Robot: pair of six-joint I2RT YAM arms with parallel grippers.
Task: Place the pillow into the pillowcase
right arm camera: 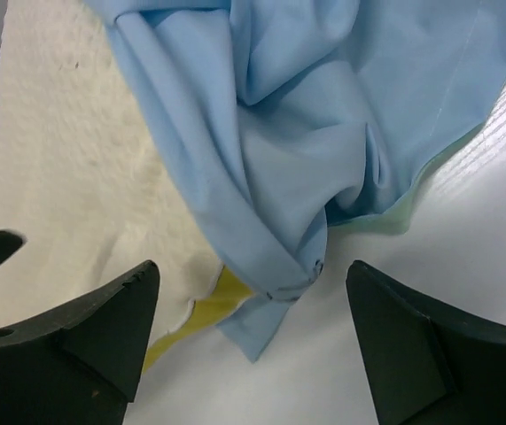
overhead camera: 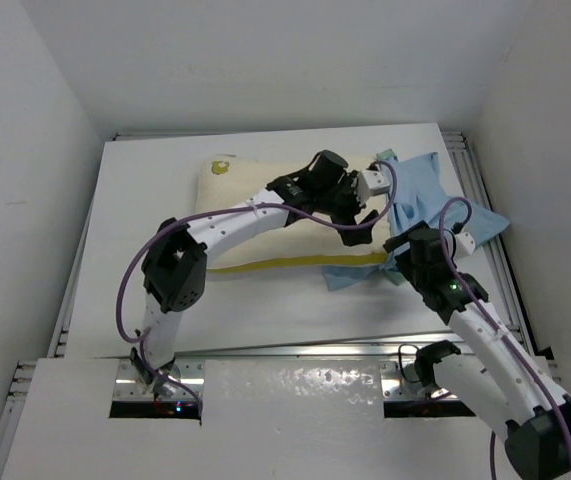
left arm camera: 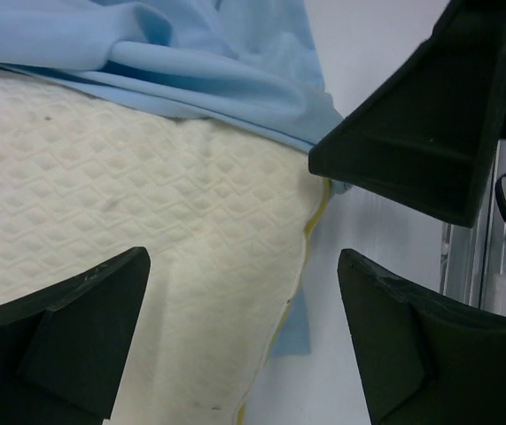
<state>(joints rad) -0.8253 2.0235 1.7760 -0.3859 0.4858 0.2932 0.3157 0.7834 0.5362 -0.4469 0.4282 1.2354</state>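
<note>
The end of the pillowcase's fold points between my open fingers, so my right gripper needs to lower next toward the pillow's corner with the yellow seam, onto the pillowcase fold [overhead camera: 390, 261] [right arm camera: 277, 273].
The cream pillow [overhead camera: 250, 205] lies across the back of the white table, its yellow-green mark [overhead camera: 221, 166] at the far left corner. The light blue pillowcase [overhead camera: 430, 190] lies crumpled over and beside its right end. My left gripper [overhead camera: 360, 222] reaches over the pillow to that end, open and empty. In the left wrist view it [left arm camera: 244, 266] hovers over the pillow's [left arm camera: 102, 204] edge under the pillowcase [left arm camera: 190, 53]. My right gripper [overhead camera: 402, 250] is open just in front of the pillowcase. In the right wrist view it [right arm camera: 253, 274] straddles a hanging fold of pillowcase [right arm camera: 323, 115] beside the pillow [right arm camera: 66, 177] and its yellow seam [right arm camera: 217, 297].
White walls enclose the table on three sides. Aluminium rails run along the right edge [overhead camera: 495, 210] and the front edge [overhead camera: 295, 350]. The right gripper's black body [left arm camera: 430, 124] shows close by in the left wrist view, with the rail [left arm camera: 501, 239] behind it.
</note>
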